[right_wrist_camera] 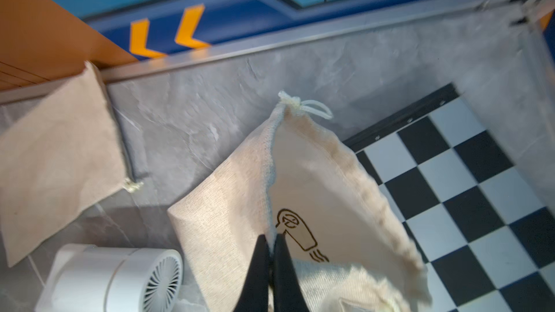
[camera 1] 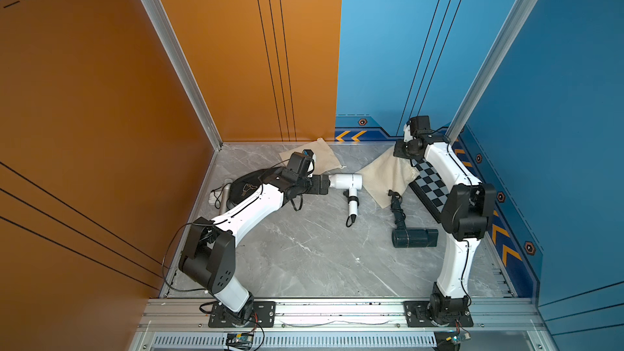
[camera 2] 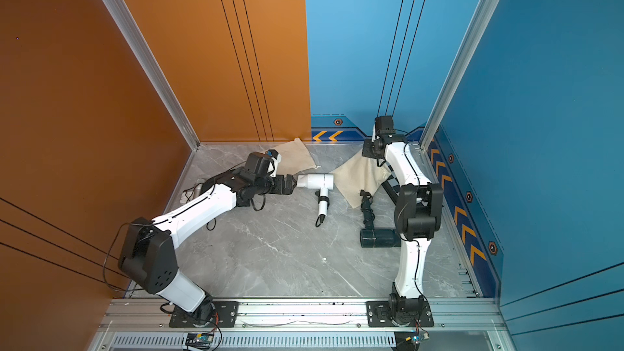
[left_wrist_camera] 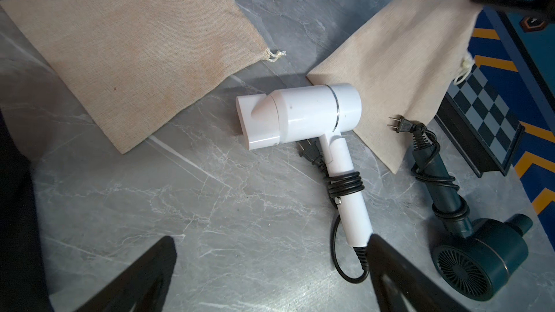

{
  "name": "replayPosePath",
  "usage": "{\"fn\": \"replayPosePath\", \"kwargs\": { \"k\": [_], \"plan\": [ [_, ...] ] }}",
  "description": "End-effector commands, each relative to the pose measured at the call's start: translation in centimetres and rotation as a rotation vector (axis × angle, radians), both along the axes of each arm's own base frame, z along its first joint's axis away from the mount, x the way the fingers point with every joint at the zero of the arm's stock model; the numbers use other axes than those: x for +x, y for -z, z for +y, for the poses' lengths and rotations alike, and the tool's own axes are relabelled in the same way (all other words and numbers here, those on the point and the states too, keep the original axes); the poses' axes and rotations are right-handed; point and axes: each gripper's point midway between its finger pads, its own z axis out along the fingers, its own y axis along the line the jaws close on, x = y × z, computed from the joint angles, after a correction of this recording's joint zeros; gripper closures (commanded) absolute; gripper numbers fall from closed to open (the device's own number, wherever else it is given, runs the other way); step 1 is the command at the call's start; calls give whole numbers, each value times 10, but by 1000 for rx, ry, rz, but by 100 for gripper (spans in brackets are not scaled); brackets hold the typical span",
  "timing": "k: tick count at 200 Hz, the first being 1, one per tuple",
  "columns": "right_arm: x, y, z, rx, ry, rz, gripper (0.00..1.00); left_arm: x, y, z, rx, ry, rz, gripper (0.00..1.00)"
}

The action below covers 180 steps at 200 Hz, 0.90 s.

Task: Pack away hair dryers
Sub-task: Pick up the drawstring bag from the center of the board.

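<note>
The pouch needs to go across the white dryer (camera 1: 346,181) next. I should lift my right gripper across, then lower it back to release the pouch on the bare tabletop below it, past the nozzle.
A white hair dryer (camera 1: 346,181) (left_wrist_camera: 303,112) lies on the grey table with its black cord wound round the handle. My left gripper (camera 1: 325,182) (left_wrist_camera: 270,249) hangs open just left of its nozzle, nothing between the fingers. A blackish teal hair dryer (camera 1: 414,238) (left_wrist_camera: 480,253) lies nearer the front right, cord wrapped on its handle. My right gripper (camera 1: 400,156) (right_wrist_camera: 271,243) is shut on the mouth edge of a beige pouch (camera 1: 385,178) (right_wrist_camera: 228,220), lifting that corner off the table behind the white dryer (right_wrist_camera: 120,277).
A second beige pouch (camera 1: 320,155) (left_wrist_camera: 129,49) lies flat at the back. A black pouch (camera 1: 248,186) and a silver rod (camera 1: 225,195) sit under my left arm. A checkerboard plate (camera 1: 434,190) (right_wrist_camera: 468,193) lies along the right wall.
</note>
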Motion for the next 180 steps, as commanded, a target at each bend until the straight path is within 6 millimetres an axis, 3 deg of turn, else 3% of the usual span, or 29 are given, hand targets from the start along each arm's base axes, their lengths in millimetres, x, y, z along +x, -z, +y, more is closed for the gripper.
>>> {"fn": "replayPosePath", "kwargs": {
  "k": [1, 28, 45, 63, 67, 94, 126, 149, 153, 159, 169, 180],
  "plan": [
    [5, -79, -5, -58, 33, -242, 100, 4, 1, 1, -29, -19, 1, 0],
    [5, -110, 2, -65, 30, -361, 100, 4, 2, 8, -37, -49, 1, 1],
    [-3, -135, 18, -50, 6, -429, 100, 5, -2, 18, -56, -82, -3, 0],
    [-19, -170, 48, -21, -46, -506, 100, 8, -13, 36, -89, -132, -15, 0],
    [-23, -164, 54, -18, -57, -496, 100, 8, -15, 41, -93, -144, -16, 1],
    [-58, -199, 102, 66, -120, -553, 100, 6, -33, 82, -125, -254, -41, 1],
    [-112, -224, 160, 236, -189, -578, 100, -8, -56, 140, -183, -403, -91, 1],
    [-149, -228, 197, 331, -195, -584, 100, -23, -73, 176, -192, -494, -131, 1],
    [-154, -225, 203, 353, -190, -582, 100, -28, -62, 183, -183, -514, -105, 1],
    [-162, -223, 211, 393, -188, -584, 100, -32, -62, 191, -189, -540, -105, 1],
    [-169, -211, 222, 445, -165, -562, 100, -39, -62, 204, -198, -578, -109, 0],
    [-183, -194, 249, 503, -177, -543, 100, -46, -62, 216, -205, -618, -114, 0]
  ]
}}
